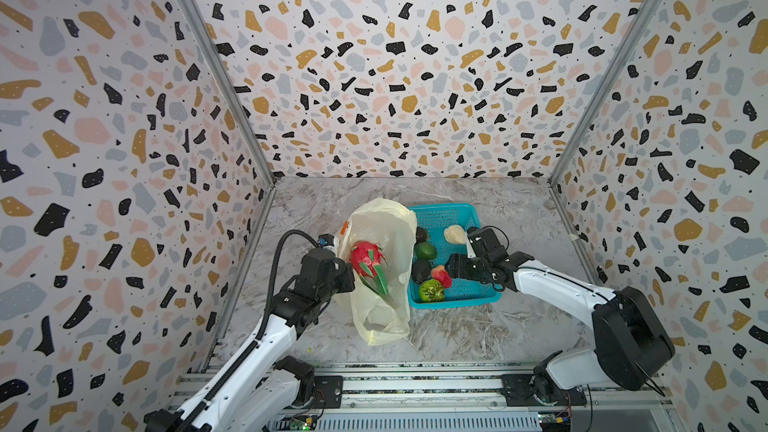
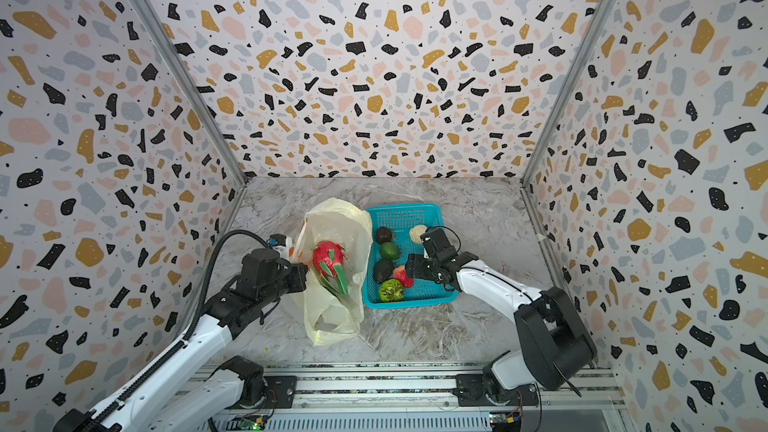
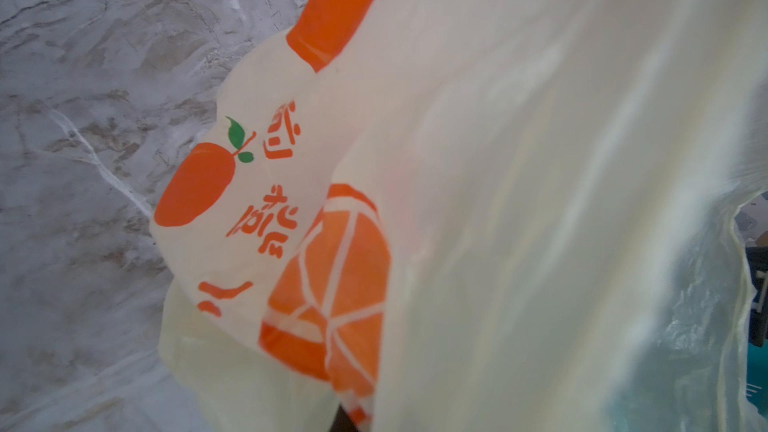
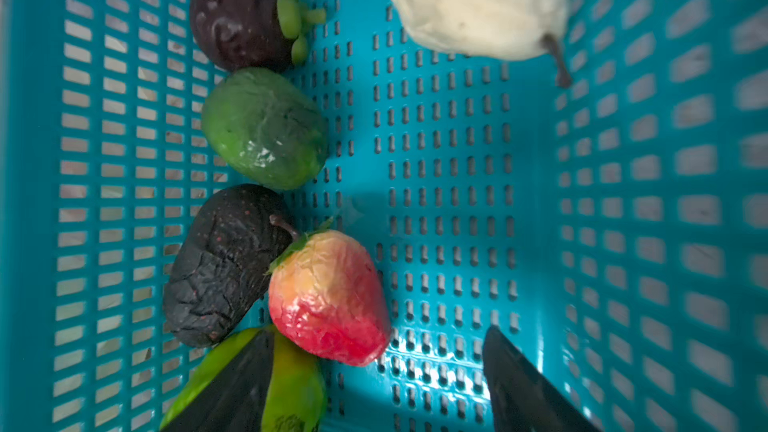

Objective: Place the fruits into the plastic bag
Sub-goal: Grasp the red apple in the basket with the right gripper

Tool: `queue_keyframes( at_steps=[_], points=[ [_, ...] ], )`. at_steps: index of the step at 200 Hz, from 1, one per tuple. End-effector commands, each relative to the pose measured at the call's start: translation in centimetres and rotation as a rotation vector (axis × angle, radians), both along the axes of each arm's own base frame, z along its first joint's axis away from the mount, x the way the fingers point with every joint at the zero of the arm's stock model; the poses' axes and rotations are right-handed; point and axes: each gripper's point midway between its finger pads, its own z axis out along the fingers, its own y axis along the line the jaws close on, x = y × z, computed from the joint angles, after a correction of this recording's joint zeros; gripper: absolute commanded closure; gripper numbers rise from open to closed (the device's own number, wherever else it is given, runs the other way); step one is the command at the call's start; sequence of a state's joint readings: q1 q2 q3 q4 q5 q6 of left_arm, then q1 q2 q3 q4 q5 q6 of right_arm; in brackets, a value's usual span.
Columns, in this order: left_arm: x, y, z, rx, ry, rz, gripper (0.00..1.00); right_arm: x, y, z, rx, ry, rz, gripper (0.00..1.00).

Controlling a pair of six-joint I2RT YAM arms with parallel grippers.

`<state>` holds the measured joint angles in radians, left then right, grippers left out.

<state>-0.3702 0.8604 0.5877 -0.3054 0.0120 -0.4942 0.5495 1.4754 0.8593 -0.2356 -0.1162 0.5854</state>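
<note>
Next, the right gripper turns and lowers toward the bag [image 1: 384, 317], fingers astride the small red-pink fruit's body [image 1: 441, 276], since the fruit lies below the gripper, nearer the bag.
The plastic bag [image 1: 384, 317] [image 2: 332, 322] lies left of the basket, and its film fills the left wrist view [image 3: 540, 160]. My left gripper [image 1: 348, 274] [image 2: 301, 276] is shut on the bag's left edge and is almost hidden in its wrist view. A red dragon fruit [image 1: 365, 259] [image 2: 328, 259] rests in the bag's mouth. My right gripper [image 4: 379, 332] [image 1: 457, 258] hangs open inside the basket, close over the red-pink fruit [image 4: 328, 297] [image 1: 441, 276]. One finger covers part of the bumpy green fruit [image 4: 291, 388] [image 1: 431, 290]. A smooth green fruit [image 4: 266, 128] [image 1: 425, 250] lies further along.
The teal mesh basket [image 1: 440, 211] [image 4: 623, 160] also holds a black wrinkled fruit [image 4: 224, 268], a dark purple one with a green cap [image 4: 237, 14] and a cream one [image 4: 473, 2]. Patterned walls close in three sides of the marble table [image 1: 478, 334].
</note>
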Motion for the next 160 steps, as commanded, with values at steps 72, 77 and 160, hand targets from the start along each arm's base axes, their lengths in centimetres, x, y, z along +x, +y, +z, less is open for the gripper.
queue_keyframes(
  at_steps=[72, 77, 160],
  points=[
    [0.2, 0.4, 0.3, 0.001, -0.028, 0.017, 1.0, -1.4, 3.3, -3.0, -0.214, 0.098, 0.357, 0.23],
    [0.2, 0.4, 0.2, 0.001, -0.027, 0.016, 1.0, -1.5, 3.2, -3.3, -0.253, 0.099, 0.371, 0.23],
    [0.1, 0.3, 0.4, -0.003, -0.028, 0.016, 1.0, -0.8, 2.9, -3.9, -0.352, 0.054, 0.332, 0.42]
  ],
)
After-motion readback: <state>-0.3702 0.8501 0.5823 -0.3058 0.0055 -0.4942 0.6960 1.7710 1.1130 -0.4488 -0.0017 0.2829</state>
